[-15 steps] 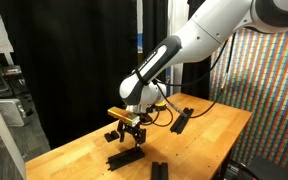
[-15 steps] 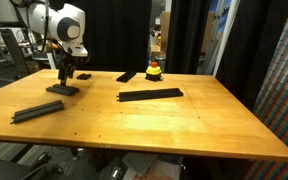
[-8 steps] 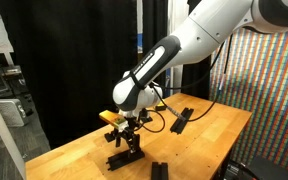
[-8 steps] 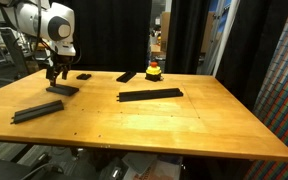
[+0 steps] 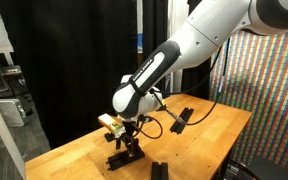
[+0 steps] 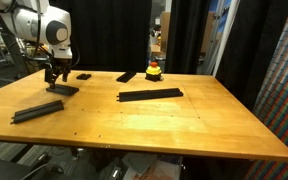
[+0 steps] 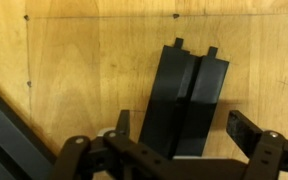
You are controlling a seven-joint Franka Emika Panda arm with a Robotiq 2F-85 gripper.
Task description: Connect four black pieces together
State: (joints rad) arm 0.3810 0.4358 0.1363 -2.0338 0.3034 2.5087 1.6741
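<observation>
The grooved black bar's near end (image 5: 135, 155) (image 7: 181, 136) lies below my gripper, between its open fingers, so I should move my gripper down onto it next and close across the groove.
My gripper (image 7: 184, 135) is open and straddles the near end of a flat black piece (image 7: 189, 95) with a lengthwise groove and two end tabs, lying on the wooden table. Both exterior views show the gripper (image 6: 56, 73) (image 5: 125, 140) just above this piece (image 6: 62, 89) (image 5: 124, 157) at the table's far left. Another black strip (image 6: 38, 110) lies nearer the front edge and also shows in the wrist view (image 7: 4, 130). A long black bar (image 6: 150, 95) lies mid-table. A further black piece (image 6: 127, 76) lies toward the back.
A tiny black block (image 6: 84, 76) sits behind the gripper. A red and yellow object (image 6: 155, 70) stands at the back edge. Black curtains hang behind the wooden table (image 6: 184, 125). A cable (image 5: 169, 112) trails from the arm.
The arm has swung further toward the table's left end and the gripper has come down closer over the black piece. The pieces have not moved.
</observation>
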